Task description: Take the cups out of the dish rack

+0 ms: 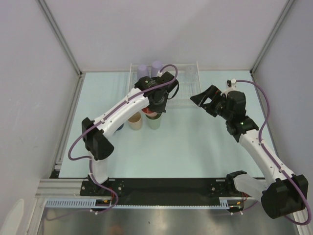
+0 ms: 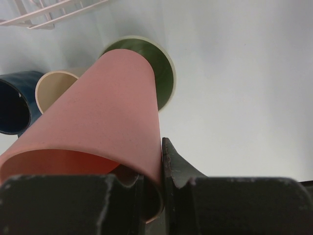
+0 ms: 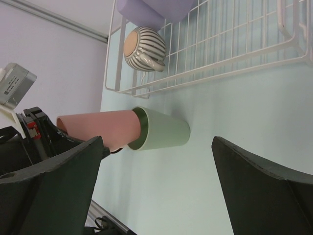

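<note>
I will lower the salmon pink cup (image 2: 107,117) into the opening of the pale green cup (image 2: 159,69) with my left gripper and let go of the salmon pink cup's rim, because its base is at that opening.
My left gripper (image 1: 156,104) is shut on the rim of the salmon pink cup (image 2: 107,117), one finger inside and one outside. It holds the cup tilted just above the pale green cup (image 2: 164,66), which stands on the table. In the right wrist view the salmon cup's (image 3: 98,127) base is at the mouth of the green cup (image 3: 164,129). The tan cup (image 2: 51,88) and the navy mug (image 2: 14,105) stand beside it. Two lavender cups (image 1: 149,68) and the ribbed cup (image 3: 142,46) are in the dish rack (image 1: 188,78). My right gripper (image 1: 203,100) is open and empty, right of the cups.
White walls with metal posts enclose the pale table on three sides. The rack (image 3: 220,54) stands at the back edge. The green cup (image 1: 154,122) and tan cup (image 1: 135,121) stand in a row in front of the rack, with the navy mug partly under the left arm.
</note>
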